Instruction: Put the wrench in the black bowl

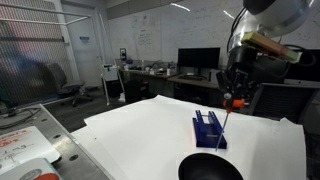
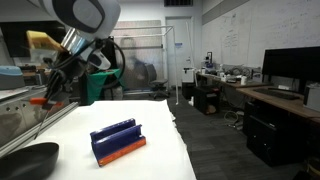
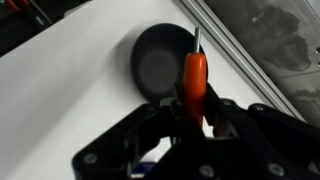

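Note:
My gripper is still too high, and the wrench's stem still points past the bowl's rim. Next I need to lower my gripper and move it over the black bowl's hollow (image 1: 208,169) below it to release the wrench.
My gripper (image 3: 197,112) is shut on the wrench (image 3: 195,78), a slim tool with an orange-red handle and a thin metal shaft. In the wrist view the shaft points past the right rim of the black bowl (image 3: 158,62), which lies below on the white table. In both exterior views the gripper (image 1: 233,94) (image 2: 52,92) hangs in the air with the wrench (image 1: 233,103) (image 2: 40,100) in it. The bowl (image 1: 210,168) (image 2: 28,160) sits at the near table edge, lower than the tool.
A dark blue upright rack (image 1: 208,130) (image 2: 118,140) with an orange base stands on the white table (image 1: 140,135) near the bowl. A metal rail (image 3: 250,60) runs along the table edge. Desks with monitors (image 1: 198,60) stand behind.

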